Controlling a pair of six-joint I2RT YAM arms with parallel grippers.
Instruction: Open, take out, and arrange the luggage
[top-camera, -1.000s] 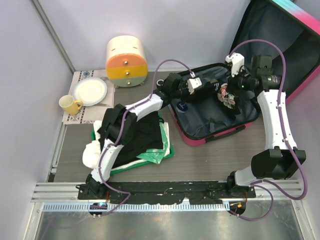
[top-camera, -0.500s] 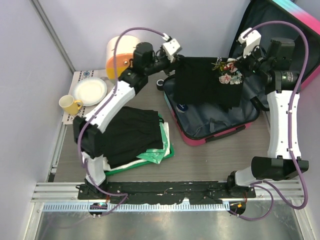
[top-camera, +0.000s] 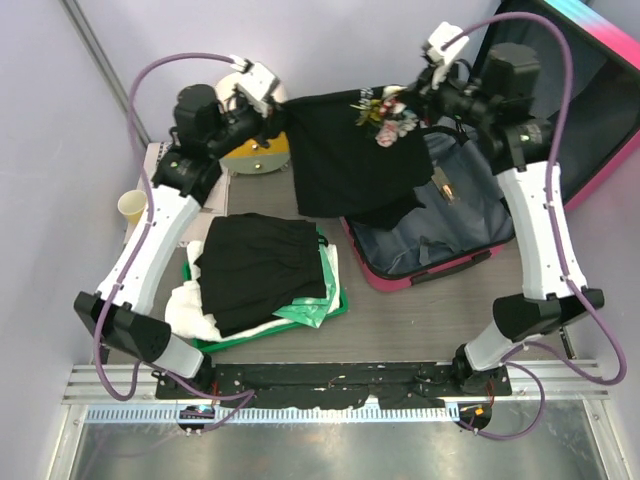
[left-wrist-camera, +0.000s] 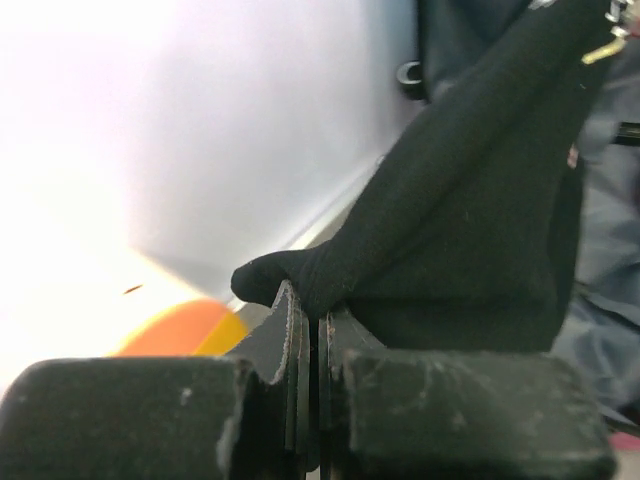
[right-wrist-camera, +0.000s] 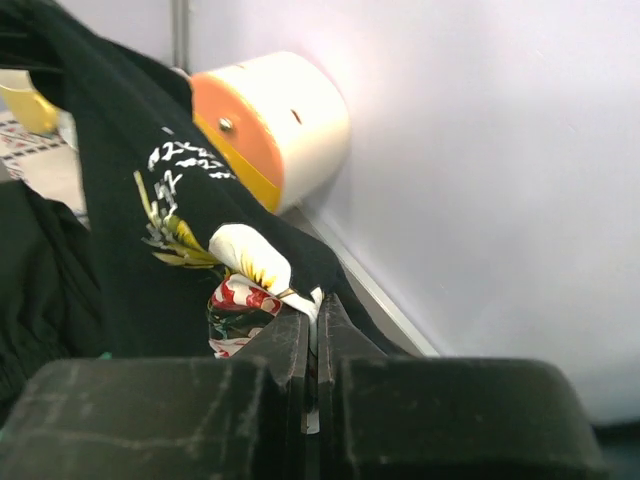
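Folded clothes already fill the tray, which is below and back of my left gripper, so the gripper needs to lower back over the black clothes' far end (top-camera: 226, 230) and let go.
The pink and turquoise luggage (top-camera: 440, 268) lies open at the right, its lid (top-camera: 590, 90) upright and its dark grey lining showing. A black garment with a flower print (top-camera: 345, 160) hangs spread in the air between both grippers, above the luggage's left edge. My left gripper (top-camera: 278, 112) is shut on its left corner; in the left wrist view the black cloth (left-wrist-camera: 450, 230) is pinched between the fingers (left-wrist-camera: 315, 340). My right gripper (top-camera: 410, 100) is shut on the flowered corner (right-wrist-camera: 240, 280), with the fingers (right-wrist-camera: 312, 330) closed on it.
A green tray (top-camera: 330, 305) left of the luggage holds folded black clothes (top-camera: 262, 265) over white ones. The round cream-and-orange drawer box (top-camera: 255, 150) stands at the back, partly behind my left gripper. A yellow mug (top-camera: 130, 207) sits at the far left.
Both grippers have lifted the black garment out of the luggage and carried it up and to the left, stretched between them. The left arm has swung far to the left.
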